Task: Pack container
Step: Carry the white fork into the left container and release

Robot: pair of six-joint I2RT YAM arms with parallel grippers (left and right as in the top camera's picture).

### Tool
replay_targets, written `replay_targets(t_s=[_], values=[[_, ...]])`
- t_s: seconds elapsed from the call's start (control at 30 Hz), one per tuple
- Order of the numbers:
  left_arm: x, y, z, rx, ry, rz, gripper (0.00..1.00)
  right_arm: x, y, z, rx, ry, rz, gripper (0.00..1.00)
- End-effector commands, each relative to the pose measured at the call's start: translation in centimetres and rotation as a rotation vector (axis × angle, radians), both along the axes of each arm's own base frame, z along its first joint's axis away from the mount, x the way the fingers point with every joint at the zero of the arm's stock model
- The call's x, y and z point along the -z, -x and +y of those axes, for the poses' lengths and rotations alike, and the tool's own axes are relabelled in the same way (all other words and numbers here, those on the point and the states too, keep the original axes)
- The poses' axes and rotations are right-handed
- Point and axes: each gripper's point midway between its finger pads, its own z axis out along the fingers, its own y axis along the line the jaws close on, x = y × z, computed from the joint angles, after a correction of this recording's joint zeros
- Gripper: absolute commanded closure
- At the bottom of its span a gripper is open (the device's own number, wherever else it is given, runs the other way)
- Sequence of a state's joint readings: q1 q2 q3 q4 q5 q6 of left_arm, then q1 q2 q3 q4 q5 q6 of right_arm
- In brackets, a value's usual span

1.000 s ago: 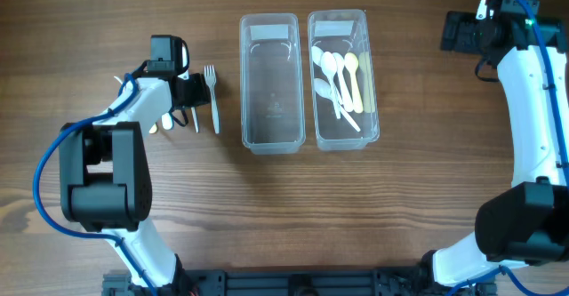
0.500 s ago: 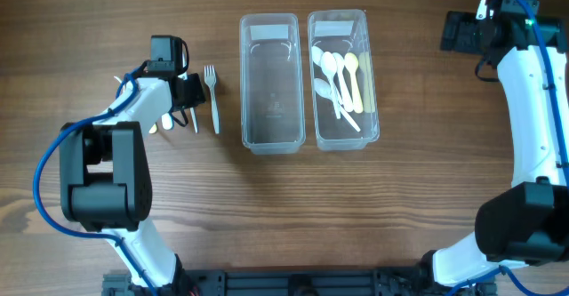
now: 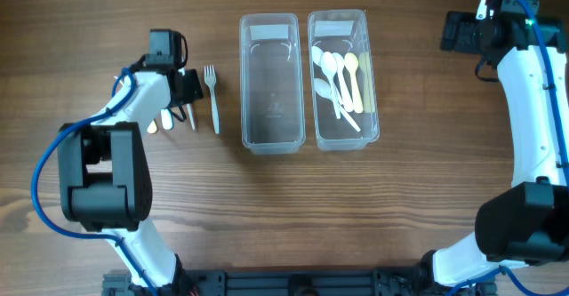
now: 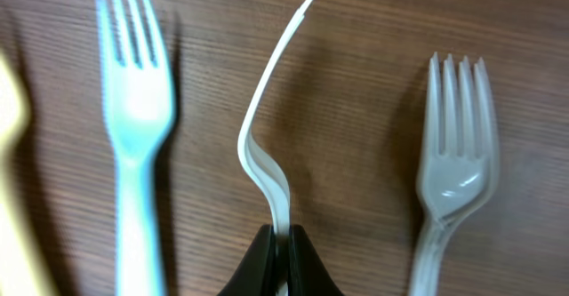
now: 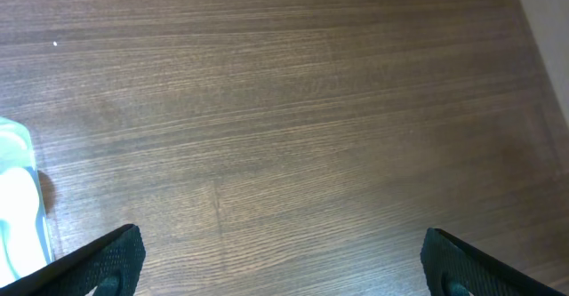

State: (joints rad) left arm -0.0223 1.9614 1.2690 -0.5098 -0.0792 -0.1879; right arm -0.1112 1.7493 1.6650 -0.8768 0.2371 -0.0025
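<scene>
The other container holds spoons (image 3: 338, 78), so my left gripper needs to lift the white fork next and then drop it from above into the empty container.
Two clear containers stand side by side: the left one (image 3: 269, 83) is empty, the right one (image 3: 343, 78) holds several white and cream spoons (image 3: 338, 78). My left gripper (image 3: 187, 93) is left of them, shut on the handle of a white fork (image 4: 265, 145) that is turned edge-on, tines pointing away, just above the wood. The left wrist view shows my left gripper (image 4: 283, 236) pinching that handle. Another fork (image 4: 133, 109) lies to its left and a white fork (image 4: 455, 180) to its right. My right gripper (image 5: 280, 265) hangs open over bare wood at the far right.
A white fork (image 3: 212, 96) lies beside the empty container. Cream utensils (image 3: 158, 123) lie under my left arm. The right arm (image 3: 533, 92) runs along the table's right side. A container corner (image 5: 20, 198) shows at the right wrist view's left edge.
My left gripper has closed on the fork handle and shifted slightly toward the table's far edge. The right arm has not moved.
</scene>
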Motion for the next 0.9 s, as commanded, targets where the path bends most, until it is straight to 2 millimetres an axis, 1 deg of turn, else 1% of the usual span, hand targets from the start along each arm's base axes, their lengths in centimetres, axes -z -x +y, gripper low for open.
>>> replay_targets(t_s=[0.0,0.1,0.17,0.23,0.33,0.4,0.47,0.5,0.53,0.63,0.73,0.8,0.87], values=[[-6.3,-2.4,0.3,-0.011,-0.021,-0.105,0.96,-0.7,-0.1,-0.2,0.000,0.021,-0.013,0.00],[-8.8,-2.8,-0.2,0.000,-0.020,-0.114,0.96,-0.7,-0.1,-0.2,0.000,0.021,-0.013,0.00],[-10.7,-2.9,-1.5,0.028,-0.011,-0.127,0.96,-0.7,-0.1,-0.2,0.000,0.021,-0.013,0.00],[-12.4,-3.2,-3.3,0.065,-0.004,-0.151,0.96,-0.7,-0.1,-0.2,0.000,0.021,-0.013,0.00],[-15.4,-3.6,-7.0,0.141,0.009,-0.217,0.96,-0.7,-0.1,-0.2,0.000,0.021,-0.013,0.00],[-17.0,-3.5,-10.0,0.195,0.030,-0.256,0.96,-0.7,-0.1,-0.2,0.000,0.021,-0.013,0.00],[-18.2,-2.8,-14.1,0.244,0.100,-0.277,0.96,-0.7,-0.1,-0.2,0.000,0.021,-0.013,0.00],[-18.3,-2.4,-15.9,0.264,0.135,-0.275,0.96,-0.7,-0.1,-0.2,0.000,0.021,-0.013,0.00],[-18.3,-1.9,-17.1,0.273,0.154,-0.271,0.96,-0.7,-0.1,-0.2,0.000,0.021,-0.013,0.00],[-18.1,-1.0,-19.5,0.314,0.167,-0.261,0.96,-0.7,-0.1,-0.2,0.001,0.020,-0.013,0.00],[-17.5,-0.4,-21.1,0.321,0.183,-0.243,0.96,-0.7,-0.1,-0.2,0.000,0.021,-0.013,0.00],[-16.3,-0.2,-21.6,0.314,0.184,-0.214,0.96,-0.7,-0.1,-0.2,0.000,0.021,-0.013,0.00],[-15.5,-0.3,-21.8,0.313,0.181,-0.198,0.96,-0.7,-0.1,-0.2,0.000,0.021,-0.013,0.00]])
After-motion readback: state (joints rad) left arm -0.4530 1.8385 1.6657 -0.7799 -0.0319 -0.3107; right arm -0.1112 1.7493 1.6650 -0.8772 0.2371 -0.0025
